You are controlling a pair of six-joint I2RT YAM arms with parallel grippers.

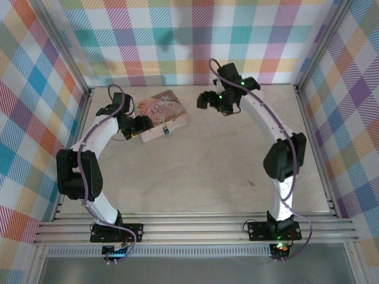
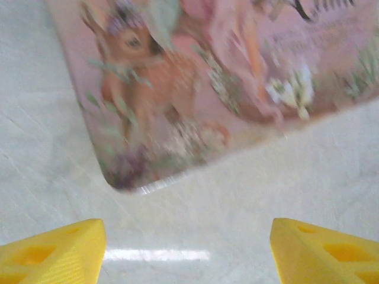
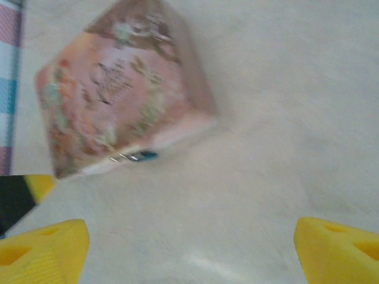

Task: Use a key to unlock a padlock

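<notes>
The key lies on bare tabletop close to the robot's base, so the open right gripper will move back and go down onto the key's ring (image 1: 251,184) to close.
The tiny blue padlock (image 1: 166,128) hangs at the front side of the pink illustrated tin (image 1: 160,114). In the right wrist view the padlock (image 3: 144,156) shows its silvery shackle against the tin's (image 3: 118,89) lower edge. The key (image 1: 251,184), a small thin piece, lies on the table far to the right front, away from both arms. My left gripper (image 1: 141,125) is open beside the tin's left front corner, with the tin (image 2: 207,83) just ahead of its yellow fingertips (image 2: 56,251). My right gripper (image 1: 207,99) is open to the right of the tin, nothing between its fingertips (image 3: 334,248).
The pale table (image 1: 201,165) is fenced by aluminium rails and checked cloth walls. A yellow tip of the left gripper (image 3: 39,184) shows at the left edge of the right wrist view. Bare table lies between the tin and the key.
</notes>
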